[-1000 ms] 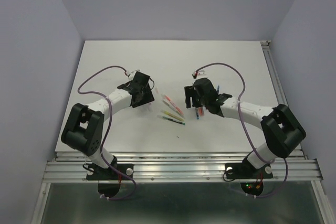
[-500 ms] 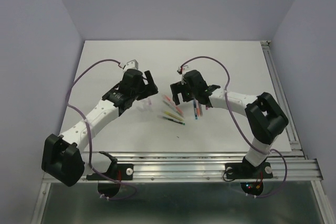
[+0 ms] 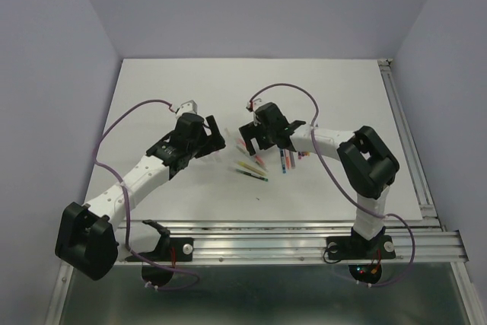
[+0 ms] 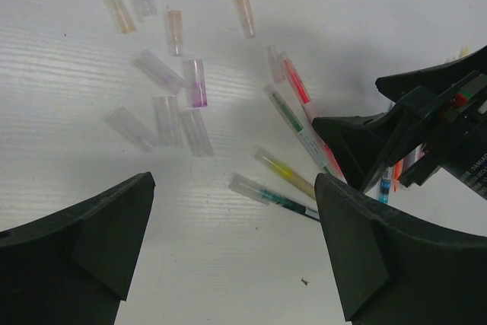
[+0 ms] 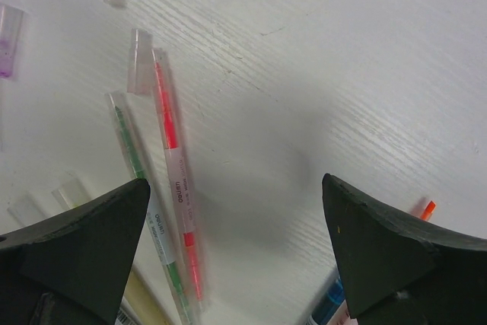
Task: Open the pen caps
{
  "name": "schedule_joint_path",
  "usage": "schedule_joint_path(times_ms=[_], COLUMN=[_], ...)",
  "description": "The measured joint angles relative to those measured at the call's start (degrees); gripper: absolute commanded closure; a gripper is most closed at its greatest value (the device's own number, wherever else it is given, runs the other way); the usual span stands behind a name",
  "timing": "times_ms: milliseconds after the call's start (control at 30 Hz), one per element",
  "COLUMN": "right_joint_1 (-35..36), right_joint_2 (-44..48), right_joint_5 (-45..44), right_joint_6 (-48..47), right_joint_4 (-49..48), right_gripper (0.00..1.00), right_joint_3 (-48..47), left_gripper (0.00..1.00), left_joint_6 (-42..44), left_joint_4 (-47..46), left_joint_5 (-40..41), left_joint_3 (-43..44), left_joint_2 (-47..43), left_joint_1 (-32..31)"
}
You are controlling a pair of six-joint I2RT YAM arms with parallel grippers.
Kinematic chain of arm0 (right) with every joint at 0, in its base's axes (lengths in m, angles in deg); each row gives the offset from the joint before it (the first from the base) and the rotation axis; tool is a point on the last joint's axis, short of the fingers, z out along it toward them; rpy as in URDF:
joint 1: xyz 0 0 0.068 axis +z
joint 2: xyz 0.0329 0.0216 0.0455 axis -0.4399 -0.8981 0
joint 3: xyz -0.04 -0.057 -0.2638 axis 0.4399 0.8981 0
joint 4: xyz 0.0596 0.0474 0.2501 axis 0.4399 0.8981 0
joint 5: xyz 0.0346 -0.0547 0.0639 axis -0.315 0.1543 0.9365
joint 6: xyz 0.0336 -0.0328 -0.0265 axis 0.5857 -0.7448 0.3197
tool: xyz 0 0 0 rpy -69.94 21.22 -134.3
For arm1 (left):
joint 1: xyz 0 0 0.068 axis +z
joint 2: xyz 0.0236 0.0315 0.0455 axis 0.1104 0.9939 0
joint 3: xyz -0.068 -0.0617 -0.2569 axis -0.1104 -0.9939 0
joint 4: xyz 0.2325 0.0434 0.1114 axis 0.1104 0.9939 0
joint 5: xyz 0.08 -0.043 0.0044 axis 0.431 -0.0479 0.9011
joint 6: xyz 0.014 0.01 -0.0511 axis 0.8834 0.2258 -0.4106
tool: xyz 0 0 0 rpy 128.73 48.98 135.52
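Note:
The red pen is below my right gripper, already between its open fingers, so next my right gripper will go straight down onto the labelled middle of the red pen (image 5: 173,188) and close.
Several capped pens lie side by side mid-table (image 3: 251,162): a red pen (image 5: 173,188), a green pen (image 5: 141,180), a yellow pen (image 4: 285,173) and a teal pen (image 4: 274,194). Several loose translucent pen caps (image 4: 175,32) are scattered to their left, one purple-tinted (image 4: 196,81); another loose cap (image 5: 139,62) touches the red pen's end. My left gripper (image 3: 214,139) is open and empty just left of the pens, above the table (image 4: 236,249). My right gripper (image 3: 254,136) is open and empty over the red and green pens (image 5: 236,241).
More uncapped pens, blue and orange among them, lie right of the group (image 3: 288,159), under the right wrist. The two grippers face each other closely; the right one shows in the left wrist view (image 4: 396,135). The white table (image 3: 342,97) ends at a metal rail (image 3: 403,135).
The right gripper has moved left, over the capped pens. The left arm has stretched out, its elbow swinging down and left, with its gripper staying beside the pens. Both stay open.

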Motion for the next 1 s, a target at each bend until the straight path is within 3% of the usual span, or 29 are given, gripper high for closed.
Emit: schedule_joint_path(times_ms=[300,600,1000], right_joint_1=[0.6,0.7,1.7], right_joint_2=[-2.5,-3.7,-3.7], right_joint_5=[-2.1,-2.9,-3.0], right_joint_6=[-0.9,-1.0,2.1], right_joint_4=[1.4,2.4,-0.7], right_gripper=[0.05,0.20,0.66], right_joint_3=[-0.7,-2.2,-0.7], left_gripper=[0.01,0.01,0.01], left_joint_6=[-0.2,-0.2,-0.2], left_joint_4=[-0.6,-1.0,-1.1], left_joint_5=[-0.1,-0.3,-0.3], left_joint_3=[-0.2,-0.8,-0.8], left_joint_2=[0.0,-0.6,-0.6], left_joint_1=[0.0,0.0,0.0])
